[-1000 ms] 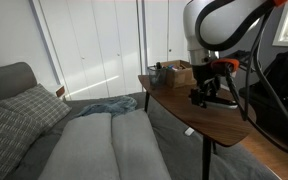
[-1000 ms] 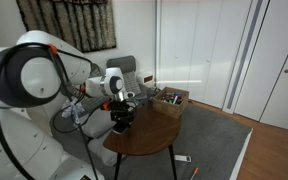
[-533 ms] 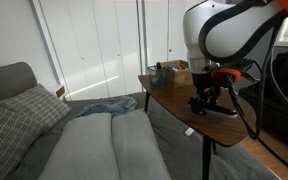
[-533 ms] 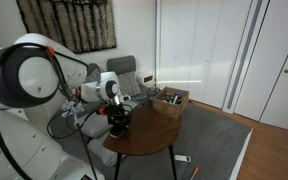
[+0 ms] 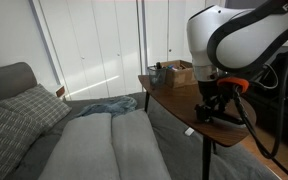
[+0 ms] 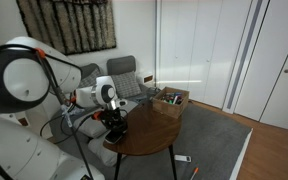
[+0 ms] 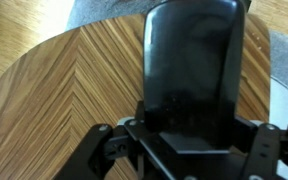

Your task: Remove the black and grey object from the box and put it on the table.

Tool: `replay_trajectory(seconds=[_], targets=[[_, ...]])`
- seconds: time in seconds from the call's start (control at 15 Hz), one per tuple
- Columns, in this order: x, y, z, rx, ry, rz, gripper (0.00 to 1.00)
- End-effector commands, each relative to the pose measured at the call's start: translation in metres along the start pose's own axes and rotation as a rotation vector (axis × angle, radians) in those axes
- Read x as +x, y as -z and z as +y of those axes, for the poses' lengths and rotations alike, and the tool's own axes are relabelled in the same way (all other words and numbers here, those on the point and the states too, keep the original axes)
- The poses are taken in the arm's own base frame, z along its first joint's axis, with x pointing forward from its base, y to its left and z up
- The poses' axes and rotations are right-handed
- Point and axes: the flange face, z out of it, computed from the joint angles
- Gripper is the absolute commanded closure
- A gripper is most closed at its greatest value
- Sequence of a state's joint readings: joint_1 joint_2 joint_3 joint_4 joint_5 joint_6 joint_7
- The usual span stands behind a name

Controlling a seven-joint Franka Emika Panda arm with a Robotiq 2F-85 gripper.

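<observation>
My gripper will next stay low over the table's end away from the box and open to let go of the black and grey object, as clear tabletop is below.
My gripper (image 5: 206,110) is shut on the black and grey object (image 7: 192,60), a smooth black slab that fills the middle of the wrist view. It hangs low over the table (image 5: 174,100), near the end far from the box; whether it touches the wood I cannot tell. In an exterior view the gripper (image 6: 114,128) is over the near end of the table (image 6: 154,135). The small brown box (image 5: 177,73) stands at the far end of the table and also shows in an exterior view (image 6: 170,100). In the wrist view the herringbone tabletop (image 7: 64,90) lies under the object.
A grey sofa (image 5: 74,140) with cushions and a blue cloth (image 5: 109,105) stands beside the table. A small dark cup-like item (image 5: 156,69) sits next to the box. Small items lie on the floor (image 6: 181,160).
The arm has moved away from the box toward the other end of the table and come lower, still holding the black object.
</observation>
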State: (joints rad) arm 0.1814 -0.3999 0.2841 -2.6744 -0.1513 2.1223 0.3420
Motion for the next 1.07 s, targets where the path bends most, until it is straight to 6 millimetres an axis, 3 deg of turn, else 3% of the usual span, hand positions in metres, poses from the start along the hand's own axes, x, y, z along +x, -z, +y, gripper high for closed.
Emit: replay_trajectory(seconds=[0.0, 0.47, 0.53, 0.6, 0.73, 1.0], targets=[[0.0, 0.0, 0.008, -0.03, -0.029, 0.028, 0.58], [0.011, -0.003, 0.018, -0.041, -0.007, 0.031, 0.58], [0.012, -0.004, 0.018, -0.036, -0.001, 0.03, 0.26], [0.013, -0.004, 0.018, -0.033, 0.003, 0.027, 0.06], [0.013, -0.005, 0.017, -0.029, 0.002, 0.027, 0.0], [0.001, 0.008, 0.024, -0.026, -0.046, 0.056, 0.0]])
